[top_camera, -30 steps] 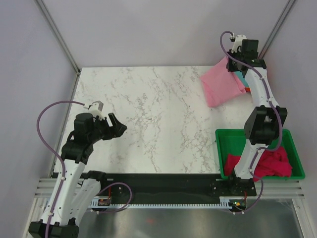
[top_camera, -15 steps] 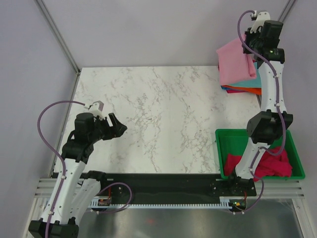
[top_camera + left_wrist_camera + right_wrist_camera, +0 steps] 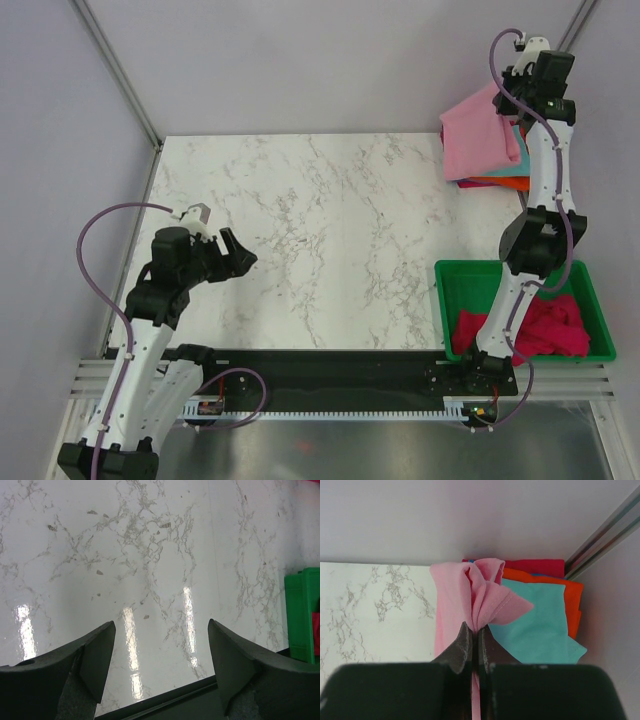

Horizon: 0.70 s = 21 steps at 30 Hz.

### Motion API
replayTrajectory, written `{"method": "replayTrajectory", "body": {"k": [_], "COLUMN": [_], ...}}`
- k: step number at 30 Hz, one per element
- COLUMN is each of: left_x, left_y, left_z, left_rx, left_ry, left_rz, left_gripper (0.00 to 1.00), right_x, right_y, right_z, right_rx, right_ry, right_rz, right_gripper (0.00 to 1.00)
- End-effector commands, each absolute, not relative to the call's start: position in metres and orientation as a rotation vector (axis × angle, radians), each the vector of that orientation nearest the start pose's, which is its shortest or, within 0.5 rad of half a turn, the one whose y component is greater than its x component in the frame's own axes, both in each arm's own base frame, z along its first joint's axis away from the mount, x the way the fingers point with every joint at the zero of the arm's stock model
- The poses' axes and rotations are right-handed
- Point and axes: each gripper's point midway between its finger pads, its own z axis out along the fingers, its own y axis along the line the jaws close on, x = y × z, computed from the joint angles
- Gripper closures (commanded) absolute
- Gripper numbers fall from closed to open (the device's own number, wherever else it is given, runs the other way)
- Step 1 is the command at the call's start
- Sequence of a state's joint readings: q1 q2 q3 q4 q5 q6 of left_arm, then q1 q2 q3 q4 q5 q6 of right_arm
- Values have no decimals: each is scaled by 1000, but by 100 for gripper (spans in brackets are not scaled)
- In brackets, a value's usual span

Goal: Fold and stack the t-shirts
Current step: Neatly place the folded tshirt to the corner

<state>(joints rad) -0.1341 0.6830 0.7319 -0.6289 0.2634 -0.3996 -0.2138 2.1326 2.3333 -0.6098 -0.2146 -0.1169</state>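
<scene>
Teal still shows bare beside the pink shirt (image 3: 478, 136), so my right gripper needs to move toward the side next, then down over the edge of the stack by the post.
My right gripper (image 3: 475, 630) is shut on a folded light pink t-shirt (image 3: 470, 592) and holds it over a stack at the table's far right corner. The stack shows a teal t-shirt (image 3: 540, 625) on top, an orange one (image 3: 570, 595) under it and a red one (image 3: 540, 566) at the back. In the top view the pink shirt (image 3: 478, 136) hangs from the right gripper (image 3: 520, 98) over the stack (image 3: 500, 182). A magenta t-shirt (image 3: 545, 325) lies crumpled in the green bin (image 3: 445, 300). My left gripper (image 3: 160, 645) is open and empty above bare marble.
The green bin's corner (image 3: 300, 615) shows at the right of the left wrist view. Grey walls and an aluminium post (image 3: 605, 535) close in right behind the stack. The black base rail (image 3: 320, 365) runs along the table's near edge.
My right gripper has shifted the pink t-shirt a little up, right and back at the far corner, and it now hangs over the stack. The left arm has not moved.
</scene>
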Motion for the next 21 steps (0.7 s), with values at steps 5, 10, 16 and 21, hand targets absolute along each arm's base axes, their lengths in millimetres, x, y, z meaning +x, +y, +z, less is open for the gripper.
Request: {"method": "replayTrajectory", "body": {"k": [5, 10, 16, 21], "left_x": [231, 232, 231, 232], "left_y": [-95, -95, -97, -98], "left_z": [190, 187, 187, 184], "left_rx": [-121, -122, -112, -111], "left_ry": [2171, 2182, 2182, 2195], "left_rz": [-586, -586, -592, -592], "left_gripper": [19, 19, 19, 18], "right_x": [612, 624, 638, 656], "right_y": [-132, -160, -200, -230], "right_z": [340, 327, 287, 236], "right_rx": [-1, 40, 120, 178], "right_ry": [1829, 1814, 1824, 1837], "right_rz": [-41, -65, -59, -107], "right_gripper": [100, 100, 100, 100]}}
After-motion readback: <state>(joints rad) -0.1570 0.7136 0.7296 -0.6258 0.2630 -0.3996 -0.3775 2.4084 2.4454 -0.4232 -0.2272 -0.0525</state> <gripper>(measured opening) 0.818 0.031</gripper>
